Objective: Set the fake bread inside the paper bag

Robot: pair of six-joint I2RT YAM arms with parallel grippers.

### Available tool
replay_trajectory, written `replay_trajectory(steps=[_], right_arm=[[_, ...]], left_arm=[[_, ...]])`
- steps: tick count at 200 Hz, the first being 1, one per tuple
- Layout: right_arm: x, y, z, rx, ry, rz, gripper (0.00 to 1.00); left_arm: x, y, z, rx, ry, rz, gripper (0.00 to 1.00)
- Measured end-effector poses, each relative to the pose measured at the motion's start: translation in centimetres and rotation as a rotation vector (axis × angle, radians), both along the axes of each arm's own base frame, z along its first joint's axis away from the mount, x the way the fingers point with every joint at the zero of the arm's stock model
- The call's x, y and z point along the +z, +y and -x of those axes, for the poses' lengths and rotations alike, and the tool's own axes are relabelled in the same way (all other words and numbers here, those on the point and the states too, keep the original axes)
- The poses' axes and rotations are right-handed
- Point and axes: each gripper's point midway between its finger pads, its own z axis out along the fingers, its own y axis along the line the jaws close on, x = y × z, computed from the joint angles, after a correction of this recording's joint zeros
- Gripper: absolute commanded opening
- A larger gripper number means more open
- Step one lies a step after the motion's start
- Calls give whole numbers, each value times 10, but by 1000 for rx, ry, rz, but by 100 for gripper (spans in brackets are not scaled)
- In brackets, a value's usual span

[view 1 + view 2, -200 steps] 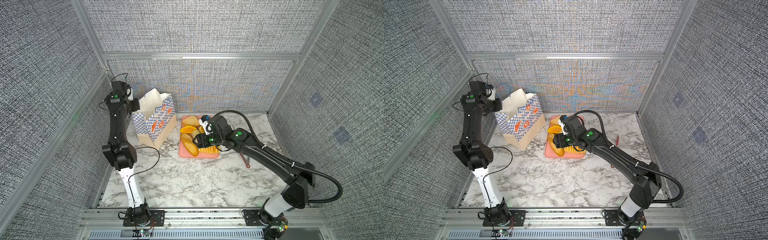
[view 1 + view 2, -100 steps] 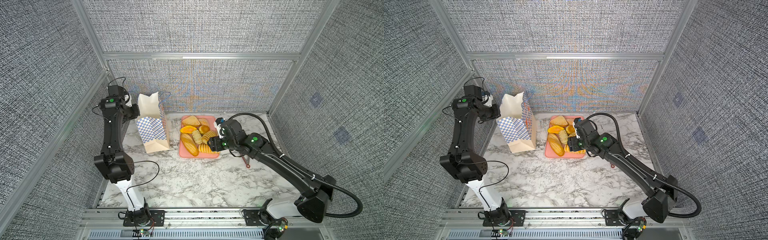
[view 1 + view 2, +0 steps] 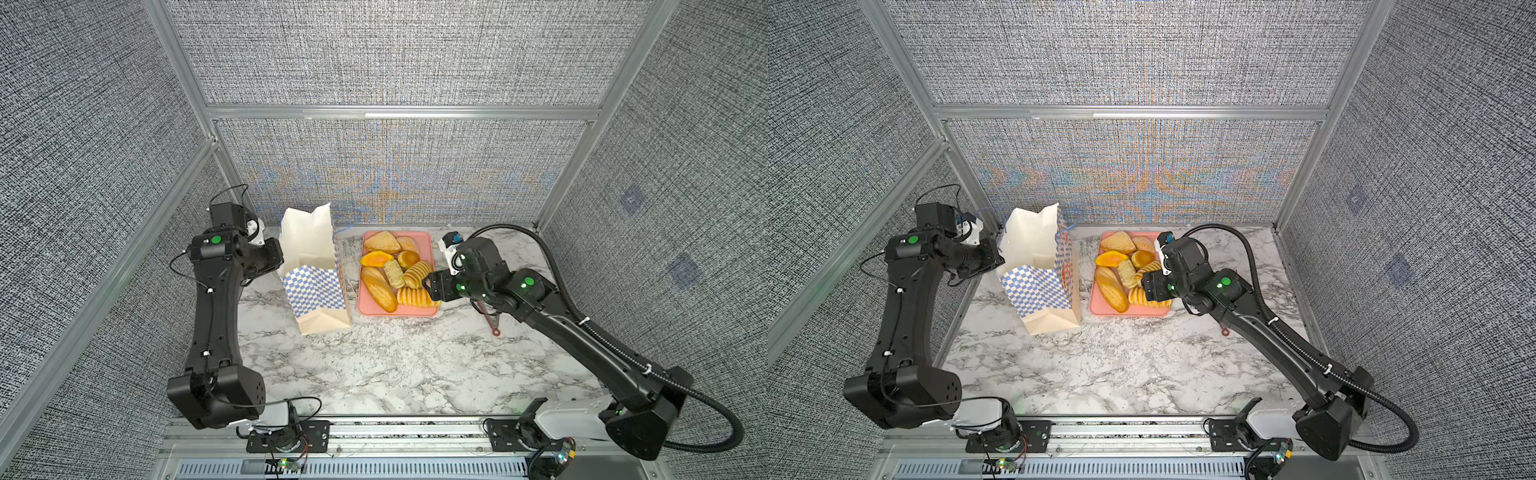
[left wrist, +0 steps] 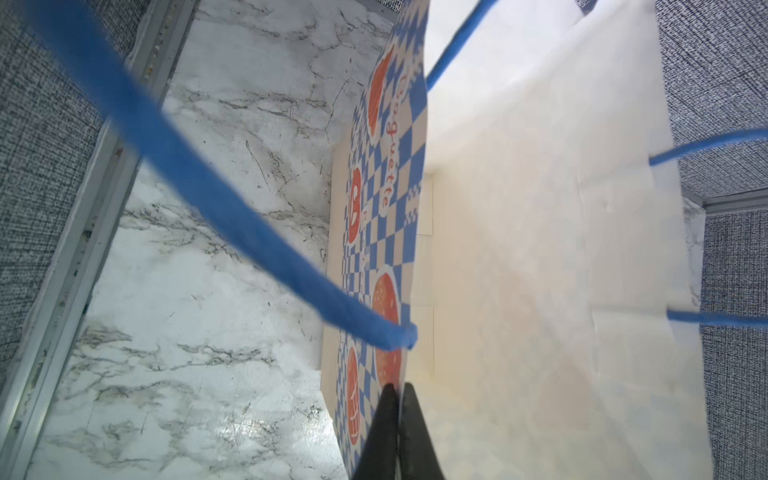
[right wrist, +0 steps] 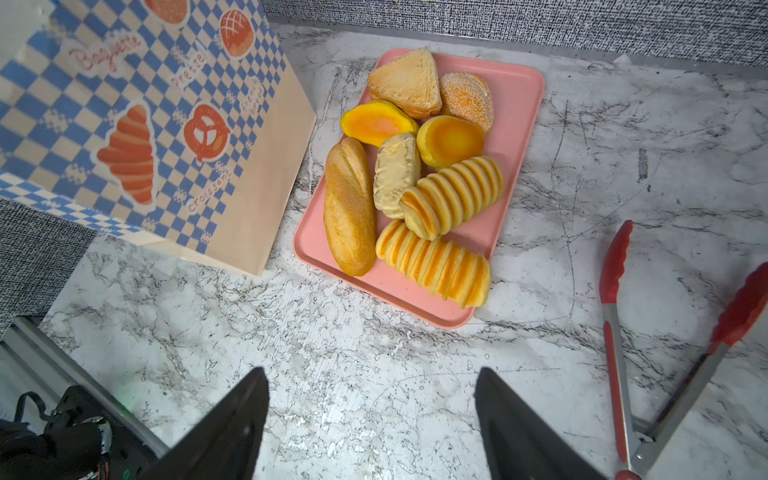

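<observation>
I will next pull the bag's rim (image 3: 284, 272) (image 4: 406, 364) back a little with my left gripper and open my fingers to let go of it, because the bag is standing upright and open.
The paper bag (image 3: 316, 291) (image 3: 1044, 293) stands upright and open at the back left, its checker band and pastry pictures facing the tray in the right wrist view (image 5: 145, 124). My left gripper (image 4: 398, 386) (image 3: 279, 259) is shut on the bag's rim, one finger inside and one outside. The bag's white inside (image 4: 540, 249) shows nothing in it. The fake bread (image 3: 395, 274) (image 3: 1129, 274) (image 5: 415, 183), several golden and orange pieces, lies on a pink tray (image 5: 515, 104). My right gripper (image 5: 370, 374) (image 3: 430, 286) hangs open and holds nothing, at the tray's right edge.
Red tongs (image 5: 615, 291) (image 3: 492, 320) lie on the marble to the right of the tray, under my right arm. The bag's blue cord handles (image 4: 232, 216) hang loose across the left wrist view. The cell's back and left walls stand close behind the bag.
The bag has swung from angled to nearly straight as my left gripper drew its rim toward the front. My right gripper has pulled back from over the bread to the tray's right edge and opened wider.
</observation>
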Motion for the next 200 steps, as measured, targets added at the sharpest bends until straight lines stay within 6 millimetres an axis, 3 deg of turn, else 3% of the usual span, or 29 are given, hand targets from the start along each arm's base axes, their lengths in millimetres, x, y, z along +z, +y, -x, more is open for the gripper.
replay_trajectory(steps=[81, 111, 124, 141, 150, 170, 200], right_arm=[[10, -21, -7, -59, -21, -21, 81], [8, -29, -12, -85, -17, -21, 81], [8, -31, -13, -92, -15, -23, 81], [8, -34, -14, -95, -11, -27, 81], [8, -35, -14, -96, -9, -32, 81], [9, -39, -15, -104, -9, -38, 82], [6, -49, -20, -127, 10, -56, 85]], left_arm=[[9, -13, 49, 16, -11, 45, 0], [0, -19, 65, 34, 11, 81, 1], [-5, -21, 70, 39, 26, 93, 14], [-8, -22, 76, 41, 36, 94, 52], [-7, -21, 77, 45, 32, 91, 64], [1, -20, 80, 52, 10, 78, 76], [19, -13, 83, 72, -43, 35, 78]])
